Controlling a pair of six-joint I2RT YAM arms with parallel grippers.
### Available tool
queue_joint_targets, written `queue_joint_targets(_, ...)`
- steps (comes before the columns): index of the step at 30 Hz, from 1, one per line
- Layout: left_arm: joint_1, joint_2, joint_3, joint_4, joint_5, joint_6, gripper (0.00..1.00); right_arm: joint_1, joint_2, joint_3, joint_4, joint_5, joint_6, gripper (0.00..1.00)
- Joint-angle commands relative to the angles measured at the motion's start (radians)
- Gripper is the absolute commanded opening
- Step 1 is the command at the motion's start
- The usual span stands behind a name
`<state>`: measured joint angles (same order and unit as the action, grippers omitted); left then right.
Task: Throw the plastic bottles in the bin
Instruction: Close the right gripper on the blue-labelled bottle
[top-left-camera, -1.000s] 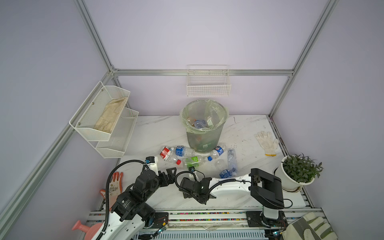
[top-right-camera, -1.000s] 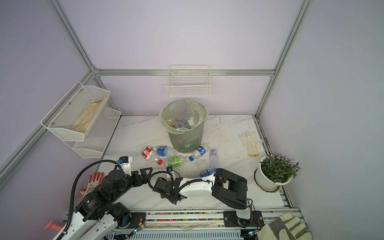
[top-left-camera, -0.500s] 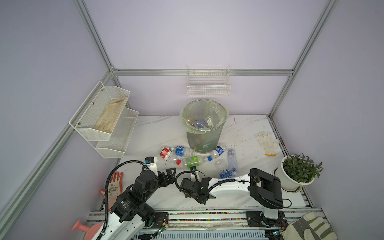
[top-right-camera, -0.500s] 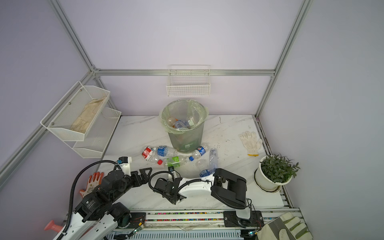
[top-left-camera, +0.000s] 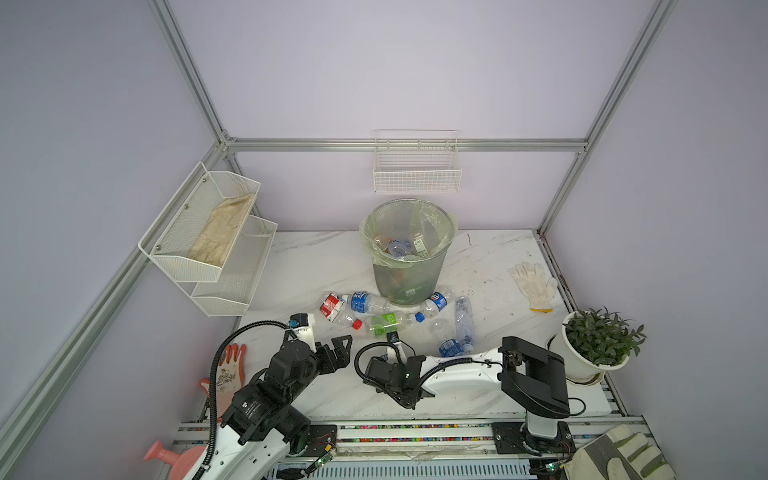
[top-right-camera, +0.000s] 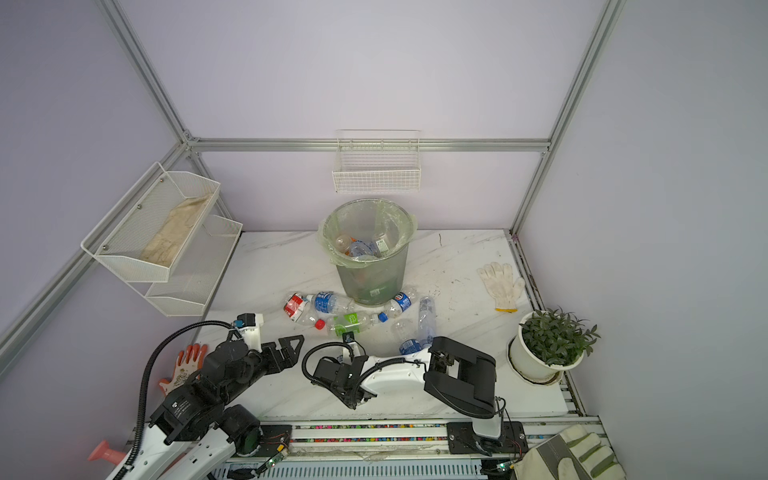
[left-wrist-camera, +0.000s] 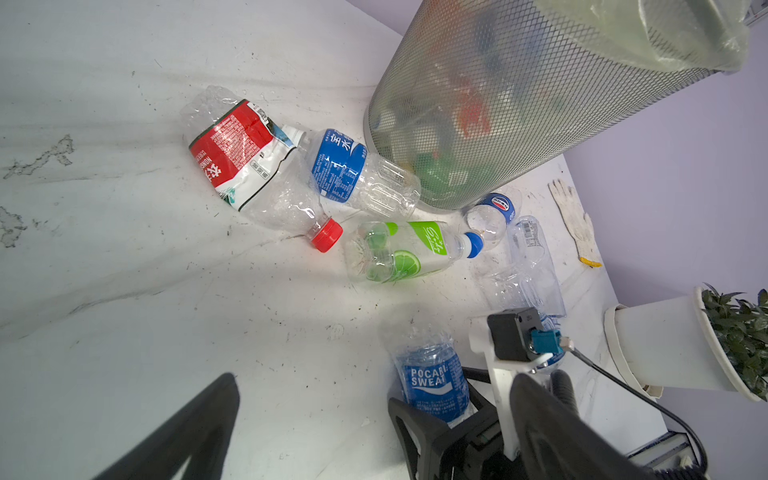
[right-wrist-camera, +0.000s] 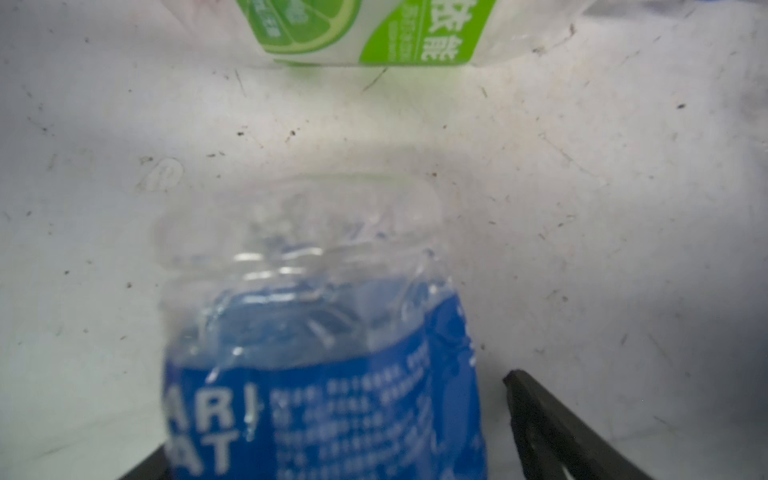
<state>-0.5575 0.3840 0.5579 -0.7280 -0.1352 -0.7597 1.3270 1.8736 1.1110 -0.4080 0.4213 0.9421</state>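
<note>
My right gripper stays low, eases slightly toward the potted plant and closes its fingers across the bottle's blue label (right-wrist-camera: 324, 374) next, since that lies between the open fingers.
A clear bottle with a blue Pocari Sweat label (right-wrist-camera: 324, 374) lies on the white table between the jaws of my right gripper (right-wrist-camera: 332, 415). The jaws are open, with a gap beside one finger (right-wrist-camera: 540, 419). The left wrist view shows this bottle (left-wrist-camera: 432, 382) and the right gripper's finger (left-wrist-camera: 403, 419). My left gripper (top-left-camera: 340, 351) hovers open and empty just left of the right gripper (top-left-camera: 384, 365). Several bottles lie before the bin (top-left-camera: 409, 274): red-labelled (top-left-camera: 332, 305), blue-labelled (top-left-camera: 360, 301), green-labelled (top-left-camera: 384, 324). More bottles sit inside the bin.
A potted plant (top-left-camera: 598, 345) stands at the right edge, with a white glove (top-left-camera: 534, 284) behind it. An orange glove (top-left-camera: 228, 370) and a pink watering can (top-left-camera: 166, 455) lie at the left front. White wire baskets (top-left-camera: 208, 237) hang on the left wall.
</note>
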Motion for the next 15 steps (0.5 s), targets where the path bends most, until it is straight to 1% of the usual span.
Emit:
queue_joint_targets(1, 0.005, -0.007, -0.024, 0.012, -0.010, -0.008, 1.00, -0.018, -0.010, -0.049, -0.058, -0.030, 0.046, 0.93)
queue_joint_targets(5, 0.003, -0.002, -0.018, 0.012, -0.014, -0.006, 1.00, -0.026, -0.022, -0.061, -0.052, -0.036, 0.043, 0.87)
queue_joint_targets(7, 0.003, 0.002, -0.015, 0.014, -0.017, -0.003, 1.00, -0.028, -0.021, -0.058, -0.051, -0.039, 0.040, 0.83)
queue_joint_targets(12, 0.003, 0.012, -0.003, 0.013, -0.019, 0.003, 1.00, -0.029, -0.004, -0.046, -0.048, -0.042, 0.031, 0.68)
queue_joint_targets(15, 0.003, 0.014, -0.006, 0.017, -0.023, 0.002, 1.00, -0.031, -0.005, -0.043, -0.052, -0.042, 0.029, 0.61)
